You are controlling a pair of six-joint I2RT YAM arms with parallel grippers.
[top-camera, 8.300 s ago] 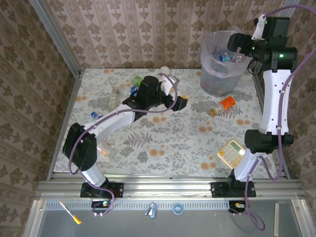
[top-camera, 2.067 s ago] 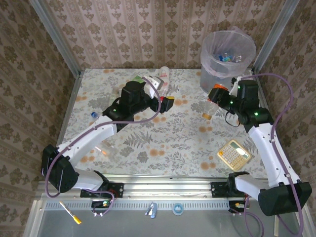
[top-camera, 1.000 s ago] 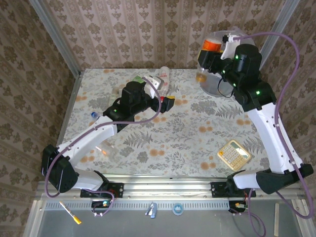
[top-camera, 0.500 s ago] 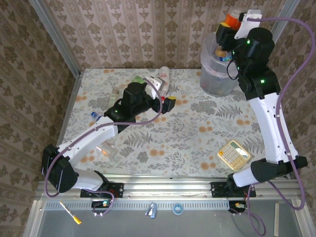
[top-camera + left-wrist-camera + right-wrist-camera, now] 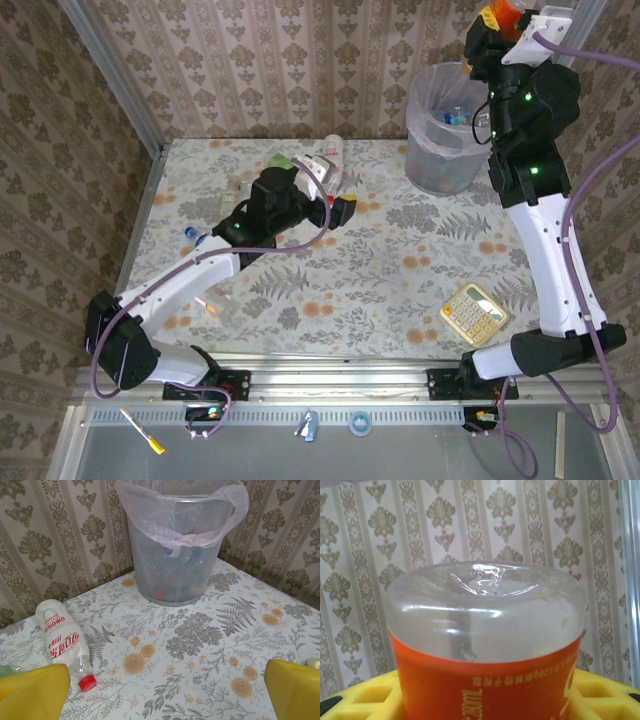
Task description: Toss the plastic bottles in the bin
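Note:
The clear bottle's bottom still faces the wallpaper, so I will next tilt my right gripper down from its raised height over the bin's opening (image 5: 448, 108) to let go of the bottle.
My right gripper (image 5: 497, 20) is raised high at the top right, above and just right of the bin (image 5: 430, 150). It is shut on a clear bottle with an orange label (image 5: 501, 12). In the right wrist view that bottle (image 5: 487, 645) stands between my yellow fingers (image 5: 367, 696), base towards the wallpaper. My left gripper (image 5: 336, 205) hangs open over the table's middle with nothing in it. Its yellow fingertips (image 5: 32, 692) frame the lined bin (image 5: 150, 555) and a white bottle with red lettering and a red cap (image 5: 62, 642). Several bottles (image 5: 458, 117) lie inside the bin.
More bottles lie at the far left of the table: a white one (image 5: 330, 152), a green one (image 5: 283, 160), a blue-capped one (image 5: 190, 232) and a clear one (image 5: 215, 300). A beige calculator (image 5: 475, 312) sits at the near right. Wallpapered walls enclose the table.
The right arm has lifted the orange-labelled bottle from the table up past the bin's rim to the top right. The left arm has moved a little up and sideways.

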